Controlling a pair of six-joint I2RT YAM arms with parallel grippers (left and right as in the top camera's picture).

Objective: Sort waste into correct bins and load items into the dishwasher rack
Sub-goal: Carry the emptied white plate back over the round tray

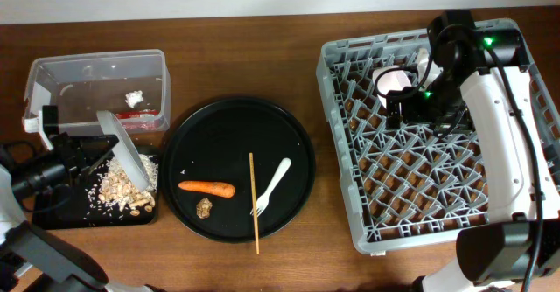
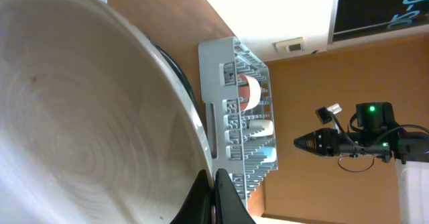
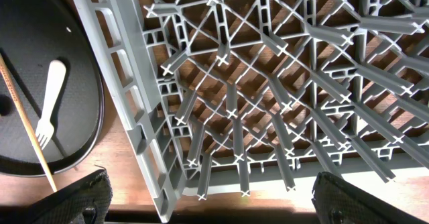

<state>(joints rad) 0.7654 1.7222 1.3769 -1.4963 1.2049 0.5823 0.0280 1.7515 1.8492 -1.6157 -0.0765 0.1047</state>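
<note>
The plate's side is almost bare, so the left gripper should next swing toward the rack, turn the plate level and lower it onto the round tray's rack side.
My left gripper (image 1: 103,145) (image 2: 214,198) is shut on the rim of the pale grey plate (image 1: 127,159) (image 2: 80,117). The plate is tilted steeply over the shallow black tray (image 1: 61,212), where beige food scraps (image 1: 122,190) lie. The clear tub (image 1: 96,69) holds a white tissue (image 1: 134,98) and a red wrapper (image 1: 144,114). My right gripper (image 1: 402,108) (image 3: 231,204) hangs open and empty over the dishwasher rack (image 1: 437,178) (image 3: 268,117) (image 2: 234,70). A white bowl (image 1: 391,80) (image 2: 252,93) stands in the rack, with a whitish cup (image 2: 261,125) and a blue cup (image 2: 265,153) beside it.
The large round black tray (image 1: 210,139) (image 3: 40,56) in the middle carries an orange carrot (image 1: 206,187), a small brown lump (image 1: 204,207), a wooden chopstick (image 1: 253,203) (image 3: 27,123) and a white fork (image 1: 273,185) (image 3: 50,100). The right arm arches over the rack's right side.
</note>
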